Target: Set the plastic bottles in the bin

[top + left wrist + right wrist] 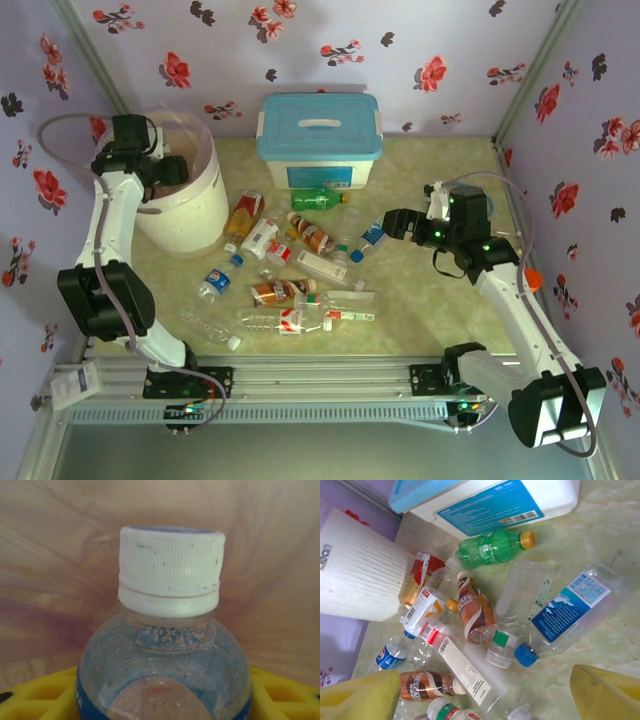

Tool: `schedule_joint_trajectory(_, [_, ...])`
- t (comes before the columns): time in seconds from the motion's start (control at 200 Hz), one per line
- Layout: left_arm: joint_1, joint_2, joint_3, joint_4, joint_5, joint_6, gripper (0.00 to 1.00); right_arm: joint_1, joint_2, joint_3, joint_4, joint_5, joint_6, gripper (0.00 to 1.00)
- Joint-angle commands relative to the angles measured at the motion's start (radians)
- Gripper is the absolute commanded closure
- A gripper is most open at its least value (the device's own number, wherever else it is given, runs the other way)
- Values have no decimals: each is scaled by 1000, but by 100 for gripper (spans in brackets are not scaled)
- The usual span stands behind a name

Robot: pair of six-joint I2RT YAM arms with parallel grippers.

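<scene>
The left gripper tilts downward inside the bin's opening and releases the clear plastic bottle next, since the bin's lined inside already lies straight below the gripper.
My left gripper (170, 170) hangs over the mouth of the bin (195, 215), a round white bucket with a pinkish liner. It is shut on a clear plastic bottle (165, 645) with a white cap and blue label, held upright between yellow fingers (35, 700); the liner fills the background. Several more plastic bottles (290, 280) lie scattered on the table right of the bin. My right gripper (395, 222) hovers open above their right side, its yellow fingers (605, 692) wide apart over a blue-capped bottle (575, 610), a brown coffee bottle (475, 610) and a green bottle (492, 546).
A rectangular white box with a light-blue lid (320, 140) stands at the back, just behind the green bottle. Flowered walls close in the table on three sides. A metal rail (320, 385) carrying both arm bases runs along the near edge.
</scene>
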Motion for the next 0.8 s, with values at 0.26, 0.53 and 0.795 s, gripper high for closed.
schedule_joint_trajectory(0.26, [8,88,-73,5,24,16,94,-19,-9,-35,-17,38,-38,11])
schedule_joint_trajectory(0.53, [8,138,-75,5,49,18,55,-17,-21,-49,8,-17,-91,10])
schedule_joint_trajectory(0.795, [9,130,-62,-11,52,21,13,75,17,-5,-119,38,-237,10])
